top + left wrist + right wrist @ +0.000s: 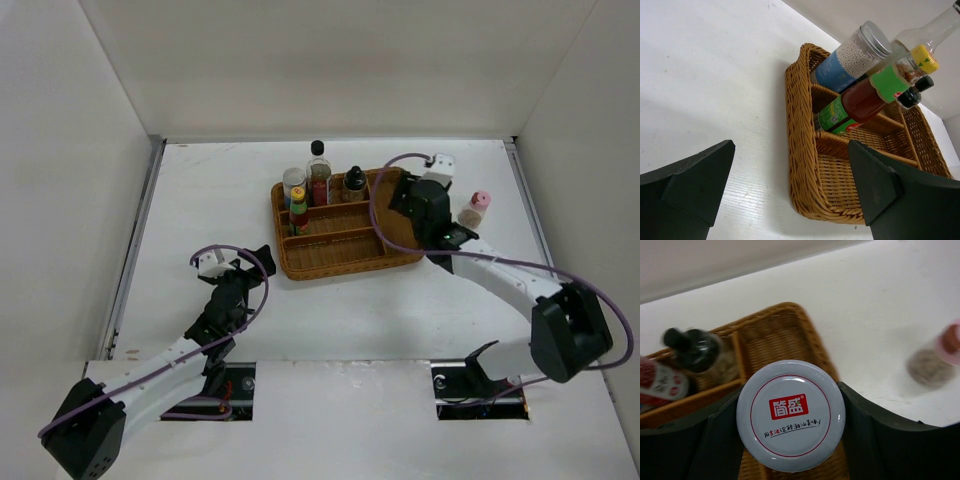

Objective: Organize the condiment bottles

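The jar will next go toward the left in the top view and down into the tray's middle long section by the dark-capped shaker (353, 183), carried by my right gripper.
My right gripper (790, 417) is shut on a white-lidded jar (790, 415), its fingers pressed on both sides of the lid, above the right end of the brown wicker tray (775, 335). In the top view this gripper (420, 205) hides the jar. In the tray's back compartments stand a white-lidded jar (293, 180), a tall black-capped bottle (318, 170) and a dark-capped shaker (353, 183), and in the middle compartment, in front of the jar, a yellow-capped red sauce bottle (298, 205). A pink-capped bottle (476, 208) stands on the table right of the tray. My left gripper (250, 262) is open beside the tray's near left corner (802, 130), with nothing between its fingers.
The wicker tray (345, 268) has a long front compartment with nothing in it. White walls enclose the table at the left, back and right. A purple cable loops over each arm.
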### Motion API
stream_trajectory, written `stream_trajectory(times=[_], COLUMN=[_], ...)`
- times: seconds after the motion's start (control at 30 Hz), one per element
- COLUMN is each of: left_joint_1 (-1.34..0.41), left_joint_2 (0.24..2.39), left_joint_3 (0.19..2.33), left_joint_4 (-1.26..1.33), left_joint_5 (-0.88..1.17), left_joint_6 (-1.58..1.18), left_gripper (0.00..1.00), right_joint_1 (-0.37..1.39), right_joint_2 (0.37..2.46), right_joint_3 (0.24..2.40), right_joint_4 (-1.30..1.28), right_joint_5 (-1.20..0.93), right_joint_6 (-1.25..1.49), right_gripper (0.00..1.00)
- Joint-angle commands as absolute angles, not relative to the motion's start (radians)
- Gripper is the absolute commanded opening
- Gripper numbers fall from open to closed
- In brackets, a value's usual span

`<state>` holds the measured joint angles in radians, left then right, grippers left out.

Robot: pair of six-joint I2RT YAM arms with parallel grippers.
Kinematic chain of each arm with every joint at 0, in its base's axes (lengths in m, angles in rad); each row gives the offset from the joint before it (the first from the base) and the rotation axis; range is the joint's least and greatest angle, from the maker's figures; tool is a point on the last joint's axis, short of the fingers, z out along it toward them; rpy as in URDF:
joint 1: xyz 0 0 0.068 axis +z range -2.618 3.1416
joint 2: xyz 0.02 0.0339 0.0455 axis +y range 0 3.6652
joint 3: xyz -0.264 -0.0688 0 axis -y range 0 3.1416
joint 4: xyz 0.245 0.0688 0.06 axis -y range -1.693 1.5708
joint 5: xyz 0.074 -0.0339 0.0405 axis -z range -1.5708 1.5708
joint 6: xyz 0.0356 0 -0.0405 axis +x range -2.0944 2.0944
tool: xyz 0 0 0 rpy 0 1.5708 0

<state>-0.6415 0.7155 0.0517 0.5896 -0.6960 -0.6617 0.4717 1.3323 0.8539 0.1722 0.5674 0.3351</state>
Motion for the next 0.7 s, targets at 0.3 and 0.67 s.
stream_trajectory(times=[0.3,0.67], left_joint_1=[-0.625,-0.625], left_joint_2=[0.712,0.729], left_joint_3=[0.011,0.015], left_joint_4=[0.627,0.630], left_joint_5=[-0.673,-0.669], left_joint_6=[-0.663,-0.664], left_gripper=[1.00,1.00], right_joint_1=[0.648,0.656], right_joint_2=[1.647,1.775], right_joint_3=[1.129,1.098], right_joint_4=[0.327,0.348], right_joint_5=[0.440,0.475], right_joint_6=[0.364,0.376], right_gripper=[0.60,0.63])
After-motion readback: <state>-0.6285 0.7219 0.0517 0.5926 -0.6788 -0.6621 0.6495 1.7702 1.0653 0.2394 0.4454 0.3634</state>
